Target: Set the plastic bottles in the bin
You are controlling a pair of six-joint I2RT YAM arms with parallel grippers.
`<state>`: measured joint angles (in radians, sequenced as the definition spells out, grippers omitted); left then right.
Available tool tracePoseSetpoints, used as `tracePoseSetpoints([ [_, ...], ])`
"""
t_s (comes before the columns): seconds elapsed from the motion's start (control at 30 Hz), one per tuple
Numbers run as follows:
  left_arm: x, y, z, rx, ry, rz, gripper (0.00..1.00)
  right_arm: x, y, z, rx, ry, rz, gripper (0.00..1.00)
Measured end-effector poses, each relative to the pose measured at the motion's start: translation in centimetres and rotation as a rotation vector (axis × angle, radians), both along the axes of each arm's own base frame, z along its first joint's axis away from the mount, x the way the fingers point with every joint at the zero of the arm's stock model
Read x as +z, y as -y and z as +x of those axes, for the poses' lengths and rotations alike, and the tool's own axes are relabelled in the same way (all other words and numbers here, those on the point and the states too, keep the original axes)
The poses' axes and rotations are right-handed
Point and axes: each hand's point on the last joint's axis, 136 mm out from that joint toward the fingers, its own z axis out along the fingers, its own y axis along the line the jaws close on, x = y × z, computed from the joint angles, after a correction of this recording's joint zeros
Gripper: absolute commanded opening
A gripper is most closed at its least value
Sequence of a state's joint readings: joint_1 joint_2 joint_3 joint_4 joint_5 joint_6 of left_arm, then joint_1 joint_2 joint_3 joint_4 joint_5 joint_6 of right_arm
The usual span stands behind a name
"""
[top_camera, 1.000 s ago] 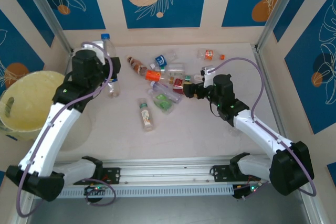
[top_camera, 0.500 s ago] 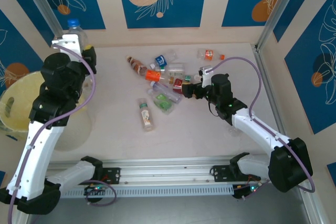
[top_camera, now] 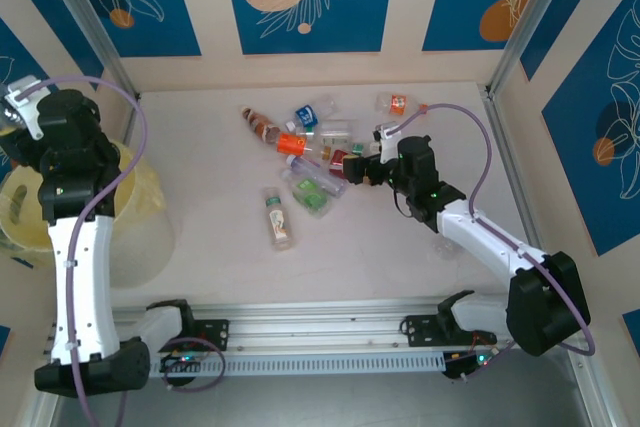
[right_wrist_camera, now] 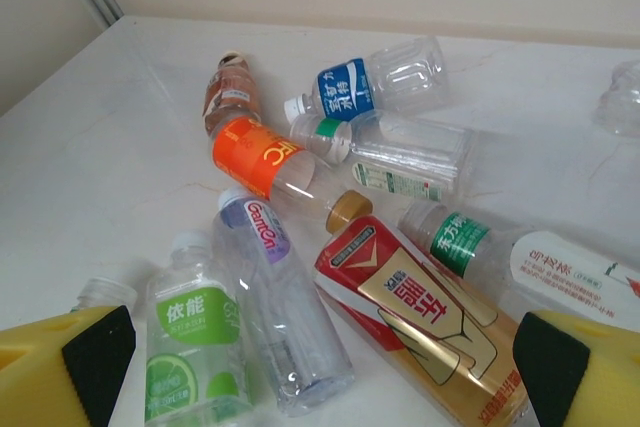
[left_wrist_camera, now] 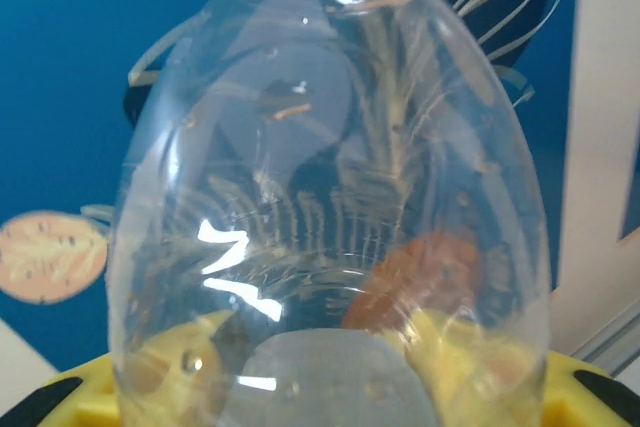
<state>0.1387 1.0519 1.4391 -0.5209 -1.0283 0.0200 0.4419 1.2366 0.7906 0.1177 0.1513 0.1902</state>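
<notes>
My left gripper moves back and down into the pale yellow bin [top_camera: 135, 172] next, then releases the bottle.
Held up close in the left wrist view is a clear plastic bottle [left_wrist_camera: 330, 197], with my left gripper [left_wrist_camera: 325, 397] shut on its lower body. From above, that gripper [top_camera: 20, 112] hangs at the far left over the pale yellow bin [top_camera: 135, 172]. Several plastic bottles [top_camera: 315, 152] lie heaped mid-table, and one lies apart [top_camera: 277, 217]. My right gripper [top_camera: 352, 169] stands open just right of the heap. Between its yellow fingers [right_wrist_camera: 60, 367] lie a red-and-gold can [right_wrist_camera: 430, 317], a purple-labelled bottle [right_wrist_camera: 280, 297] and a lime-labelled one [right_wrist_camera: 190, 347]. Behind them lies an orange-labelled bottle [right_wrist_camera: 265, 157].
A small bottle with an orange label [top_camera: 397, 103] lies near the back wall. Metal posts [top_camera: 95, 27] stand at the back corners. The blue-patterned walls close in the table on three sides. Bare tabletop [top_camera: 370, 247] stretches in front of the heap.
My left arm has swung left from the table's back left corner to over the bin, carrying the clear bottle. The right gripper has edged slightly toward the heap.
</notes>
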Motion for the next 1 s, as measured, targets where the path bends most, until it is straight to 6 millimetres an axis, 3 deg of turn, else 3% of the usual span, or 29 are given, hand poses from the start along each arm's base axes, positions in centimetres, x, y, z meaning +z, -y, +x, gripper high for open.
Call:
tracePoseSetpoints([
  [0.23, -6.8, -2.8, -0.7, 0.123, -0.099, -0.063, 0.0, 0.2, -0.2, 0.3, 0.009, 0.016, -0.018, 0.99],
  [0.6, -14.4, -5.5, -3.5, 0.329, -0.108, -0.162, 0.0, 0.2, -0.7, 1.1, 0.02, 0.013, -0.038, 0.99],
  [0.77, -16.5, -6.0, -4.5, 0.387, -0.078, -0.204, 0.32, 0.5, -1.0, 1.2, 0.031, 0.017, -0.048, 0.99],
  [0.87, -17.3, -5.9, -4.8, 0.401, -0.065, -0.218, 0.66, 0.3, -1.2, 1.0, 0.039, 0.014, -0.056, 0.99],
  [0.97, -17.6, -5.8, -4.9, 0.409, -0.052, -0.228, 0.76, 0.1, -1.2, 0.9, 0.042, 0.006, -0.064, 0.99],
  [1.0, -17.6, -5.8, -5.0, 0.409, -0.047, -0.23, 0.86, 0.0, -1.2, 0.9, 0.043, 0.005, -0.067, 0.99],
])
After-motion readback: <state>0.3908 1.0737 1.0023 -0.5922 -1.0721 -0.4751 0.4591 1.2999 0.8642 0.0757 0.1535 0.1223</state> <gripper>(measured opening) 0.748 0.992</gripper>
